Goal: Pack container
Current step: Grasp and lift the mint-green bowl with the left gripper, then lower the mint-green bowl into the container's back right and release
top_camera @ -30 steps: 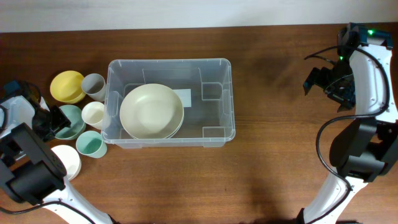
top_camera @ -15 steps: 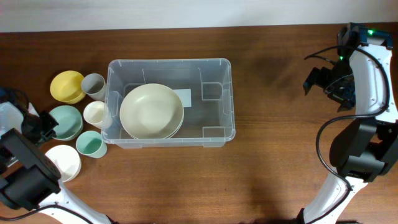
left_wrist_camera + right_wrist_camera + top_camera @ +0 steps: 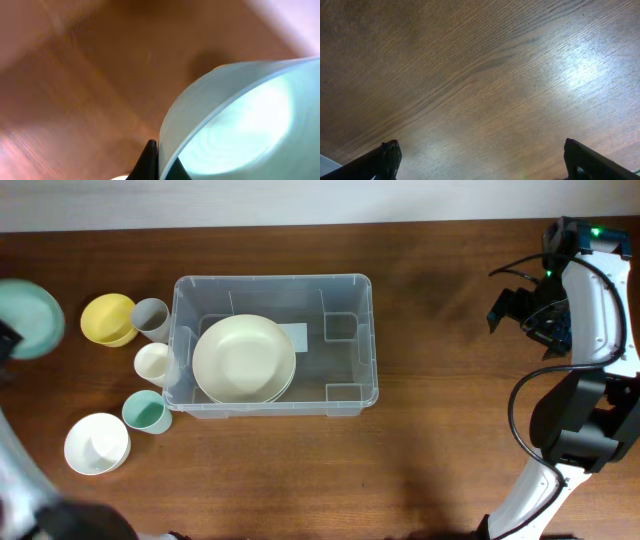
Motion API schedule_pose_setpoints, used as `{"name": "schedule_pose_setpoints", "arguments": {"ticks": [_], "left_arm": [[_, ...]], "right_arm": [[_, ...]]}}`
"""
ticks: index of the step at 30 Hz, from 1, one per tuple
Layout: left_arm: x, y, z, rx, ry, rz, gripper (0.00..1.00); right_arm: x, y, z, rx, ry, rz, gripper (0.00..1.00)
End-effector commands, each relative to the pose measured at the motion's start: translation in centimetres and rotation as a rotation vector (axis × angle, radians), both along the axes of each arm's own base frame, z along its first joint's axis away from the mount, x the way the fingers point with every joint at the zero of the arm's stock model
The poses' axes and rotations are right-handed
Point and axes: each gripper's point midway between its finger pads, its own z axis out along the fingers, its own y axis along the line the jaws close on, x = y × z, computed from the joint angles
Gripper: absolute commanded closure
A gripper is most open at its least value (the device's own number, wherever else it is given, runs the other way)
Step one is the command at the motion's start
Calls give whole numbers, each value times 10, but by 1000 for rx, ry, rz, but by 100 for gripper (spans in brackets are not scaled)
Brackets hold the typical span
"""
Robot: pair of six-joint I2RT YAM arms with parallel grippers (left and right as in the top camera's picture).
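Observation:
The container's bottom is free beside the cream bowl, to its right in the overhead view. My left gripper should next swing across, go down and let go there.
The clear plastic container stands at the middle left of the table with a large cream bowl inside it. At the far left edge of the overhead view a pale green bowl hangs raised above the table. My left gripper is shut on that green bowl's rim, one dark finger outside the wall and one inside. My right gripper is open over bare wood at the far right, with nothing between its fingers.
Left of the container stand a yellow bowl, a grey cup, a cream cup, a teal cup and a white bowl. The right arm's base is at the bottom edge.
My left gripper closed on the pale green bowl and lifted it off the table, up and toward the far left. The right arm has not moved.

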Motion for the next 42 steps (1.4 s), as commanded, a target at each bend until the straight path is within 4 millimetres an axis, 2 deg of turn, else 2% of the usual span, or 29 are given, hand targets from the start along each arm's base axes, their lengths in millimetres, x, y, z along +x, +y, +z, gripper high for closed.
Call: {"name": "schedule_pose_setpoints", "arguments": {"ticks": [1, 4, 6, 8, 10, 12, 14, 15, 16, 18, 20, 25, 27, 30, 34, 37, 42], "left_arm": [[0, -49, 99, 91, -264, -97, 99], [6, -102, 150, 140, -422, -248, 99], [16, -153, 177, 144, -519, -403, 99], [28, -206, 189, 123, -573, -554, 99], [39, -247, 188, 93, -586, -665, 99], [52, -297, 178, 45, -575, -795, 99], [68, -348, 156, -5, -531, -920, 99], [73, -362, 147, -19, -511, -953, 99], [81, -383, 131, -42, -476, -996, 99], [100, -428, 81, -98, -364, -1081, 99], [111, -452, 46, -125, -290, -1120, 99], [125, -495, -32, -172, -131, -1181, 99], [125, -503, -58, -173, -69, -1185, 99], [132, -492, -81, -121, -5, -1132, 99], [140, -467, -95, -1, 53, -1046, 99], [142, -466, -107, 22, 82, -1063, 99], [143, -468, -146, 6, 161, -1065, 99]], "right_arm": [[-1, -1, 2, 0, -4, -4, 1], [-1, -1, 2, 0, -4, -4, 1], [-1, -1, 2, 0, -4, -4, 1], [-1, 0, 2, 0, -4, -4, 1], [-1, -1, 2, 0, -4, -4, 1], [-1, -1, 2, 0, -4, -4, 1], [-1, 0, 2, 0, -4, -4, 1], [-1, 0, 2, 0, -4, -4, 1], [-1, -1, 2, 0, -4, -4, 1], [-1, 0, 2, 0, -4, -4, 1], [-1, -1, 2, 0, -4, -4, 1], [-1, 0, 2, 0, -4, -4, 1], [-1, -1, 2, 0, -4, -4, 1], [-1, -1, 2, 0, -4, -4, 1], [-1, -1, 2, 0, -4, -4, 1], [-1, 0, 2, 1, -4, -4, 1], [-1, -1, 2, 0, -4, -4, 1]]}}
